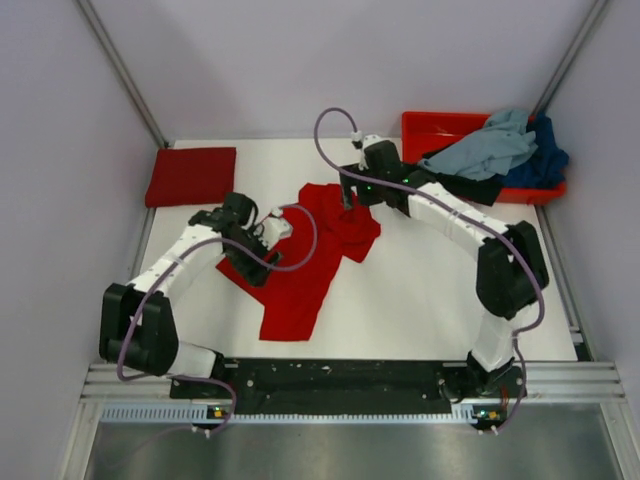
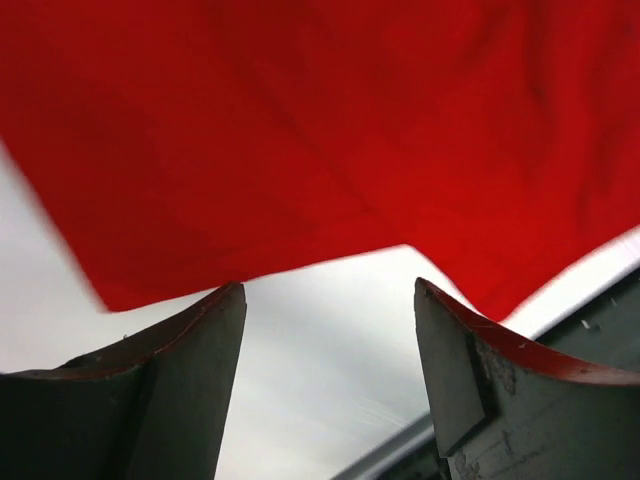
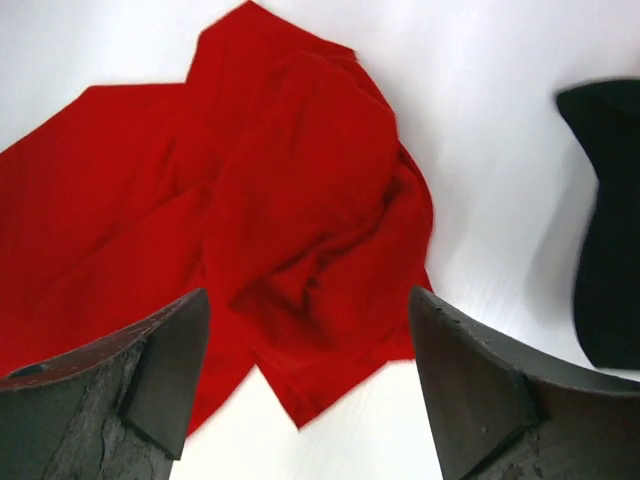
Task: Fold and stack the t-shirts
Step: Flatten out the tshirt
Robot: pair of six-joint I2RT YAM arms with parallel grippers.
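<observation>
I should lower my right gripper onto the bunched fold [image 1: 348,219] [image 3: 318,262] at the far end of the bright red shirt.
A bright red t-shirt [image 1: 305,262] lies rumpled and spread in the middle of the white table; it also shows in the left wrist view [image 2: 330,130] and the right wrist view [image 3: 250,210]. A darker red t-shirt [image 1: 191,175] lies folded at the far left. Grey-blue [image 1: 485,148], black [image 1: 478,188] and dark blue [image 1: 543,160] t-shirts are heaped in the tray. My left gripper [image 1: 272,230] is open and empty just over the bright red shirt's left edge. My right gripper [image 1: 348,203] is open and empty above the shirt's bunched far end.
A red-orange plastic tray [image 1: 425,128] stands at the far right and holds the heap. A black shape [image 3: 610,230] lies at the right of the right wrist view. Metal frame posts rise at both far corners. The table's near edge has a black rail.
</observation>
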